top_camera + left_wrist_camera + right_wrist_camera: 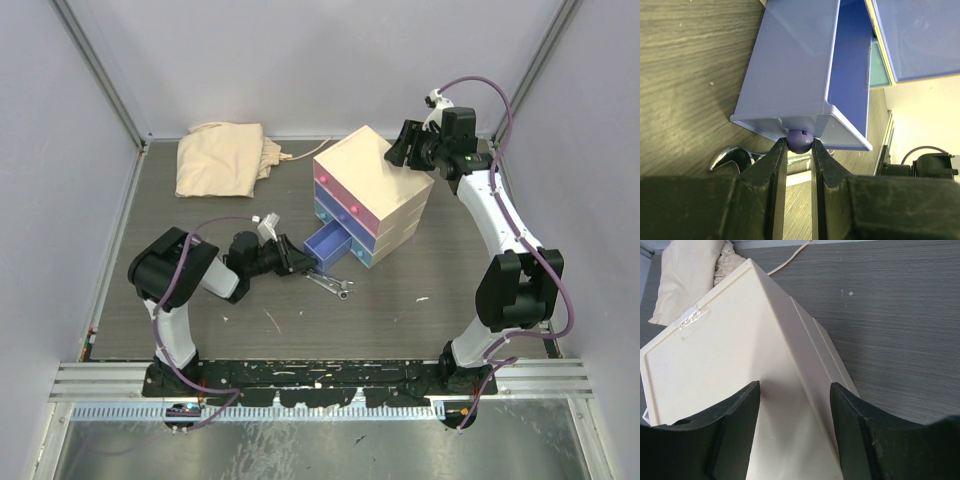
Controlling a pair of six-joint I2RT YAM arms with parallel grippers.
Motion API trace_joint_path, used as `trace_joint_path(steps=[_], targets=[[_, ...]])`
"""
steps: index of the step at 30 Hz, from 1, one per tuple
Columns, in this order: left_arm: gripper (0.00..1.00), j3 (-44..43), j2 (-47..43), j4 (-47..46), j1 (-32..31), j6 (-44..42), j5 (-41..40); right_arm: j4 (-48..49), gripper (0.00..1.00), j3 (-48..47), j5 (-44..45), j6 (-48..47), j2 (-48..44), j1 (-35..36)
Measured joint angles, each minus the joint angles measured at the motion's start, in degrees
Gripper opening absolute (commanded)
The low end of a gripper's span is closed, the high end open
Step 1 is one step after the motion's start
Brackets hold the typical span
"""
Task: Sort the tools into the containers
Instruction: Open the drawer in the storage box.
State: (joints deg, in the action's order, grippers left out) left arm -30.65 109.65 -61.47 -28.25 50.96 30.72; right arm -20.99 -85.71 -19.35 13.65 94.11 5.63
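I will next gently move the dark blue knob (pixel 800 141) between my left gripper's fingers to the left in the top view and let go, because the lowest blue drawer is open.
The cream chest (pixel 372 180) stands mid-table with pink (pixel 340 205) and blue drawers on its front. Its lowest blue drawer (pixel 328 245) is pulled out toward the left arm. In the left wrist view my left gripper (pixel 800 150) is shut on that drawer's (pixel 790 75) dark blue knob (pixel 800 141). A silver spanner (pixel 330 284) lies on the table just in front of the open drawer, and its head (pixel 726 157) shows under the drawer. My right gripper (pixel 404 146) is open over the chest's far top corner. Its fingers (pixel 737 420) straddle the top edge of the chest (pixel 715 355).
A beige cloth bag (pixel 222 157) lies at the back left, and its corner (pixel 687 275) shows in the right wrist view. A small white object (pixel 268 222) sits beside the left wrist. Side walls and metal rails close the table in.
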Motion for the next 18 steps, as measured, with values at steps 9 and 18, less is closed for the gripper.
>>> trace_joint_path(steps=[9,18], targets=[[0.17,2.80,-3.17,1.77,1.27,-2.19,0.09,-0.39,0.63,0.15,-0.04,0.07,-0.33,0.17],[0.18,5.11,-5.75,3.13,2.86,-3.58,0.17,-1.86,0.63,0.44,0.39,0.02,-1.29,0.42]])
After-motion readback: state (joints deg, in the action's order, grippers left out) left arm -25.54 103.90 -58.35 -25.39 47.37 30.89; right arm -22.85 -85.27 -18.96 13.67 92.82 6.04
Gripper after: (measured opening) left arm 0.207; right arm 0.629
